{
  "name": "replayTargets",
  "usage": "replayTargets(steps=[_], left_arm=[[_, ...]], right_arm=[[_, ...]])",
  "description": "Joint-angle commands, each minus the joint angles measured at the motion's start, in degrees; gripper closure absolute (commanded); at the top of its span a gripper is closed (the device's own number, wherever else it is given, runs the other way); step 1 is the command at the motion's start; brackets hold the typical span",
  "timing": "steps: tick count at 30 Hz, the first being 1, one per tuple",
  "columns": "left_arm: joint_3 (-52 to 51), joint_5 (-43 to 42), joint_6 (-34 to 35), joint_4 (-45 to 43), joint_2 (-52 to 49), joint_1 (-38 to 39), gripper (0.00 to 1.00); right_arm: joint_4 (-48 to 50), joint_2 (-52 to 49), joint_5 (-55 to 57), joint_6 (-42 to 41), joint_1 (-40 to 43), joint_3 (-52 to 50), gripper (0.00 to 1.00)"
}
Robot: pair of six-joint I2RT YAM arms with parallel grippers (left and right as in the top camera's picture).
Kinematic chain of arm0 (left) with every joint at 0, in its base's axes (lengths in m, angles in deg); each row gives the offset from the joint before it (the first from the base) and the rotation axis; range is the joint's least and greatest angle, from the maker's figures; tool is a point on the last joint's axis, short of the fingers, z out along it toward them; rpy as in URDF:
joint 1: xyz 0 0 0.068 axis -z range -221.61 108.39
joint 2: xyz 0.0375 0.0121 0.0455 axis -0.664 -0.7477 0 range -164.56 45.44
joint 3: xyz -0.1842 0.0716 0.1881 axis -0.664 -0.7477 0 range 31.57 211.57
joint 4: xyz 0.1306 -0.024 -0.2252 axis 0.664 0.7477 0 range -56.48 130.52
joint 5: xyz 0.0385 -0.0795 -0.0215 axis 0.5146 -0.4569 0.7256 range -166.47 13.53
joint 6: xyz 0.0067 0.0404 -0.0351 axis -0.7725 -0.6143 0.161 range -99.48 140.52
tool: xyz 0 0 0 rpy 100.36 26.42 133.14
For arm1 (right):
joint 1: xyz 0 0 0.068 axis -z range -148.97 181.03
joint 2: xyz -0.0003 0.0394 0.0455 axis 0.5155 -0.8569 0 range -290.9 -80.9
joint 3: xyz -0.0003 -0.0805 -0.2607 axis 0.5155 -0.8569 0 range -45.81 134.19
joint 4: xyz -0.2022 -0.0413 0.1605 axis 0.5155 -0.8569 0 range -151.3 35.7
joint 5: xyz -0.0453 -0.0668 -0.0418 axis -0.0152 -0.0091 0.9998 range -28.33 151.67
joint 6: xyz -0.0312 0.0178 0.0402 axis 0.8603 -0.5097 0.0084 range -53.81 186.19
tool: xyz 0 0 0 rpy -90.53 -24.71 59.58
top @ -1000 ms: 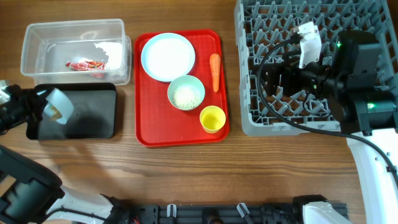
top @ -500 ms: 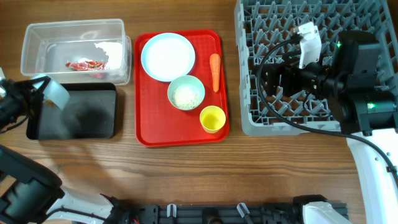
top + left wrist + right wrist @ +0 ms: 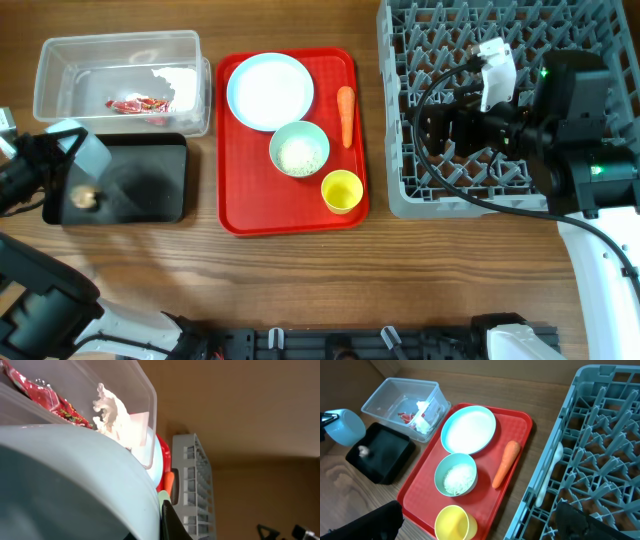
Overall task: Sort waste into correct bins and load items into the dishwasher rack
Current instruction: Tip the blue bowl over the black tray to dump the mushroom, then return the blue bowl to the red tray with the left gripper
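Note:
My left gripper holds the bowl above the black tray, away from the red tray's bare near corner, so it will swing across to its right in the overhead view, level the bowl, lower and release it.
My left gripper is shut on the rim of a pale blue bowl, held tipped over the black tray; the bowl fills the lower left of the left wrist view. A small brown food lump lies in the black tray. The red-and-white wrapper is in the clear tub. On the red tray sit the blue plate, a bowl of rice, the yellow cup and the carrot. My right gripper is open and empty over the grey rack.
White crumpled paper lies in the clear tub beside the wrapper. A white spoon lies in the rack near its left edge. The tub stands behind the black tray at the table's left edge.
The brown lump has dropped out of the tipped bowl onto the black tray. My left gripper has drawn the bowl a little back toward the tub. The right arm has not moved.

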Motion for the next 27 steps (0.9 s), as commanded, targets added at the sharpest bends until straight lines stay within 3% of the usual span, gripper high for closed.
replayTargets(steps=[1, 4, 7, 14, 20, 24, 27], left_arm=[[-0.4, 0.1, -3.9, 0.6, -0.6, 0.1, 0.96], [-0.3, 0.6, -2.7, 0.6, 0.4, 3.2, 0.96], [0.9, 6.5, -1.1, 0.6, 3.6, 8.8, 0.96], [6.0, 27.1, 7.6, -0.3, 15.6, 27.8, 0.96], [5.6, 58.2, 13.6, 1.4, 19.8, 50.0, 0.96], [1.7, 62.4, 14.3, 1.3, 17.2, 61.9, 0.96], [-1.0, 68.8, 21.0, 1.1, 14.1, 67.5, 0.96]], right_arm=[[0.3, -0.3, 0.1, -0.1, 0.2, 0.9, 0.0], [0.5, -0.3, 0.1, -0.1, 0.2, 0.9, 0.0], [0.5, -0.3, 0.1, -0.1, 0.2, 0.9, 0.0], [0.2, -0.3, 0.1, -0.2, 0.2, 0.9, 0.0], [0.1, -0.3, 0.1, 0.0, 0.2, 0.9, 0.0], [0.1, -0.3, 0.2, 0.0, 0.2, 0.9, 0.0], [-0.2, -0.3, 0.2, 0.0, 0.2, 0.9, 0.0]])
